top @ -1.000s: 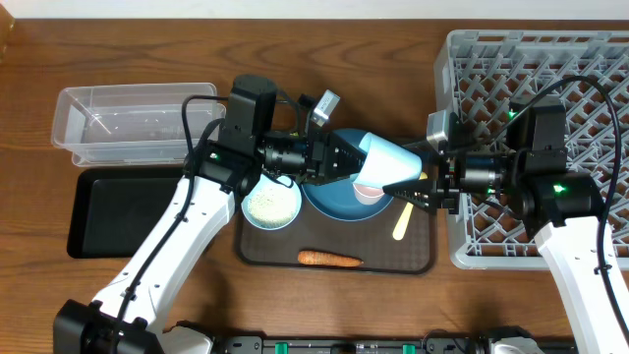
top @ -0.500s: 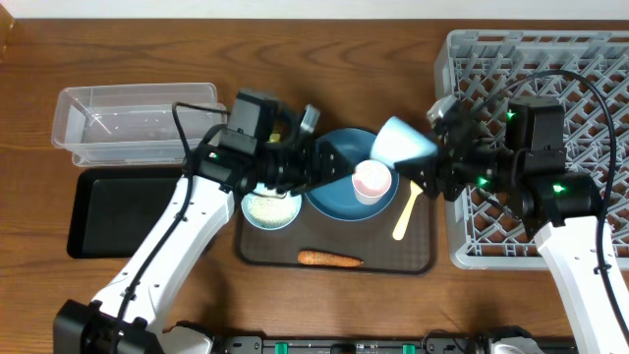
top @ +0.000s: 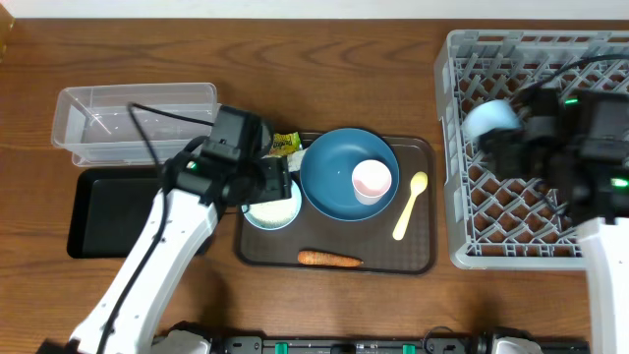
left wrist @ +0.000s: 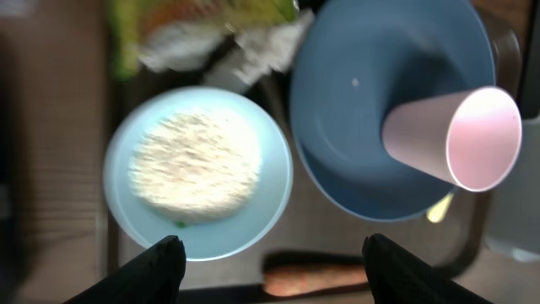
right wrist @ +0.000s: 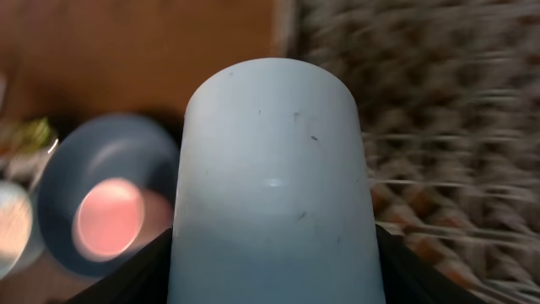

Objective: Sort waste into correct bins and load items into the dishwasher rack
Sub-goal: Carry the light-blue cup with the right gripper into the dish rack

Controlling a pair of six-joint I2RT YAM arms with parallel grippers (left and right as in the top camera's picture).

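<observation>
The empty rack slots are below my right gripper and to its right in the overhead view, so next I will move it that way and down and release the cup.
My right gripper [top: 511,138] is shut on the light blue cup [top: 489,120] and holds it over the left part of the grey dishwasher rack [top: 590,49]; the cup fills the right wrist view [right wrist: 274,186]. My left gripper [left wrist: 268,270] is open and empty above the small pale bowl [top: 271,206] of white rice crumbs [left wrist: 196,163]. The pink cup [top: 371,181] lies in the dark blue bowl [top: 334,177]. The carrot [top: 329,260], pale yellow spoon [top: 409,206] and yellow-green wrapper [top: 285,144] with white paper [left wrist: 261,42] lie on the brown tray [top: 413,258].
The clear tub [top: 133,116] stands at the back left, with the black tray [top: 118,211] in front of it. The left arm partly covers the black tray's right end. The rack takes up the right side of the table.
The right gripper has carried the light blue cup from above the brown tray rightwards over the rack. The left gripper has let go and drawn back left over the rice bowl.
</observation>
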